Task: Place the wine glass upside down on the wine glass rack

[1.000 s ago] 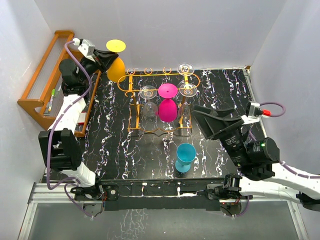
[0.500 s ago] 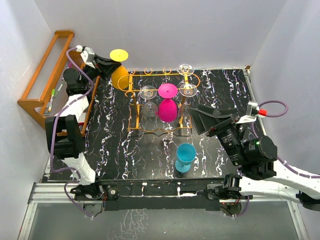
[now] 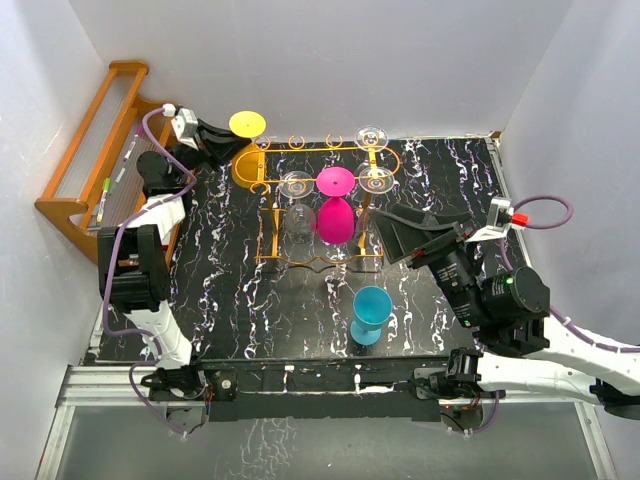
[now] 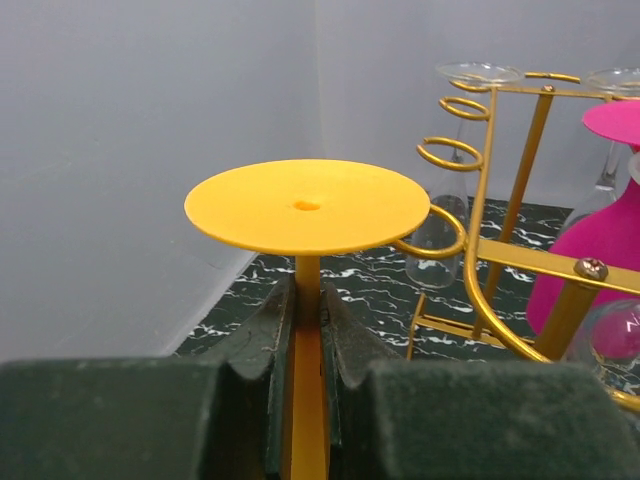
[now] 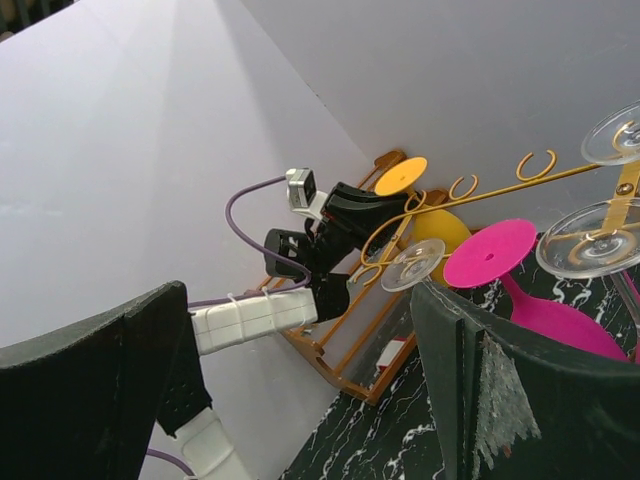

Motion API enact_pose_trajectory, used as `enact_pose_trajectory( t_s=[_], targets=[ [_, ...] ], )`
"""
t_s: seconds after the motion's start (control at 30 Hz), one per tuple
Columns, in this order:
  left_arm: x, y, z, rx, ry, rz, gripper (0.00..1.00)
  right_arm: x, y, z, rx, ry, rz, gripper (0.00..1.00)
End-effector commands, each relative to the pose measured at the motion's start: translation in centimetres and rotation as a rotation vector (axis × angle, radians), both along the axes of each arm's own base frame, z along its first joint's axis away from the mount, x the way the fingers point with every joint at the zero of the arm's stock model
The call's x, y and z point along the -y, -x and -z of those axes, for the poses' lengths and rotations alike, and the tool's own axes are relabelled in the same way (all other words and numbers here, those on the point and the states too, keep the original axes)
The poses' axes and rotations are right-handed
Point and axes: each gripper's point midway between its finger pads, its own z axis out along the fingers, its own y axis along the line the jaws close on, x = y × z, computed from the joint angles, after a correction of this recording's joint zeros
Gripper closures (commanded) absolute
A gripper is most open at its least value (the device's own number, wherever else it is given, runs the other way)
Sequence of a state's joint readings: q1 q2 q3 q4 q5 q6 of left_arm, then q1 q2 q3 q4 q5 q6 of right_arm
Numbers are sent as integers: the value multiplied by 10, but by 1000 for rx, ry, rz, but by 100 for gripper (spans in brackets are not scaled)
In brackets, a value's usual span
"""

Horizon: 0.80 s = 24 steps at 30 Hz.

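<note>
Next I should move my left gripper to the right in the top view, lower the wine glass's foot disc (image 4: pixel 307 205) onto the rack's end ring loop and release, as the loop is empty.
A yellow wine glass (image 3: pixel 247 123) is held upside down by its stem, foot disc on top, with my left gripper (image 3: pixel 226 146) shut on it. Its bowl hangs at the left end of the gold wire wine glass rack (image 3: pixel 262 186). In the left wrist view the stem (image 4: pixel 307 330) runs between the gripper's (image 4: pixel 307 296) fingers, and the foot disc (image 4: pixel 307 205) sits beside a rack ring loop (image 4: pixel 448 153). My right gripper (image 3: pixel 392 238) stands open and holds nothing, in front of the rack's right side; its wrist view shows the open gripper (image 5: pixel 300 300).
A pink glass (image 3: pixel 335 216) and three clear glasses (image 3: pixel 297 184) hang upside down in the rack. A blue glass (image 3: pixel 371 313) stands on the black marble table (image 3: pixel 230 290), near the front. A brown wooden rack (image 3: pixel 92 150) leans along the left wall.
My left gripper has carried the yellow glass to the right, up to the rack's left end. The right arm has shifted slightly left, still open.
</note>
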<state>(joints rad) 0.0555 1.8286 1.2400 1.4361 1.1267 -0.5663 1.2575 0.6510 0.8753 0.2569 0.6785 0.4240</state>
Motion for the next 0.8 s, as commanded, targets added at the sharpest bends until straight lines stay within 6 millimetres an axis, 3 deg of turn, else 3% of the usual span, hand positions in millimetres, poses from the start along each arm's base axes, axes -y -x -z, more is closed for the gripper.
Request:
enact_pose_trajectory(
  t_s=[0.0, 0.17, 0.4, 0.77],
  targets=[
    [18, 20, -5, 104, -42, 41, 100, 6, 3, -19, 15, -48, -4, 2],
    [27, 21, 0, 107, -49, 48, 100, 4, 7, -23, 18, -94, -35, 2],
    [27, 19, -8, 122, -35, 47, 100, 1, 6, -21, 13, -94, -36, 2],
    [27, 37, -12, 157, -38, 62, 100, 6, 2, -17, -3, -100, -10, 2]
  ],
)
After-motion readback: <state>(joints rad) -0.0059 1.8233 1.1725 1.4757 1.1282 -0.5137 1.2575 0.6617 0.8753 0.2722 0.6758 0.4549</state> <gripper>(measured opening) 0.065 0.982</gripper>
